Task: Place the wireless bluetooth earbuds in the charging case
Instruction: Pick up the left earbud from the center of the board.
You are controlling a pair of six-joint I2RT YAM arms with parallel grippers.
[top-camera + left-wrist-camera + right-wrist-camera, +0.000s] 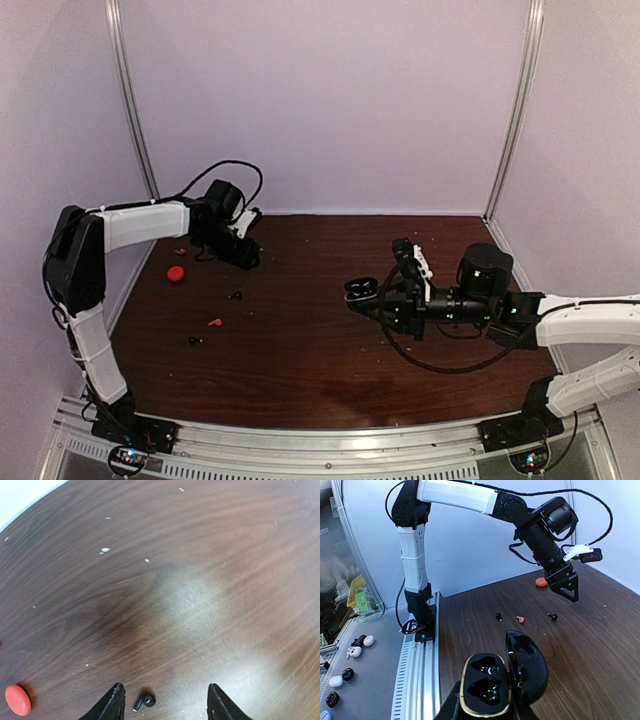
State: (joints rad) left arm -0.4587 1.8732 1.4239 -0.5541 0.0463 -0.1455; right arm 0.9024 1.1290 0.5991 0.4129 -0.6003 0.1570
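Observation:
The left gripper moves down and back onto the black earbud's round head (pixel 236 295) (pixel 149 700) next, centring its fingers because the bud sits closer to one finger.
My right gripper (pixel 487 711) is shut on the charging case (pixel 485 685), a glossy black shell with a gold rim. Its lid (pixel 527 662) stands open and two dark wells face up. In the top view the charging case (pixel 358 289) hangs above mid-table. My left gripper (pixel 165 686) is open and points down at the back left. A black earbud (pixel 145 701) lies on the wood between its tips, nearer the left finger and touching neither. A red earbud (pixel 520 619) and another black earbud (pixel 498 615) lie loose closer to the front.
A flat red puck (pixel 176 273) lies on the table (pixel 300 340) left of the left gripper (pixel 243 255). The same red puck (pixel 18 700) shows at the lower left in the left wrist view. White walls close the back and sides. A metal rail (pixel 330 440) runs along the front edge.

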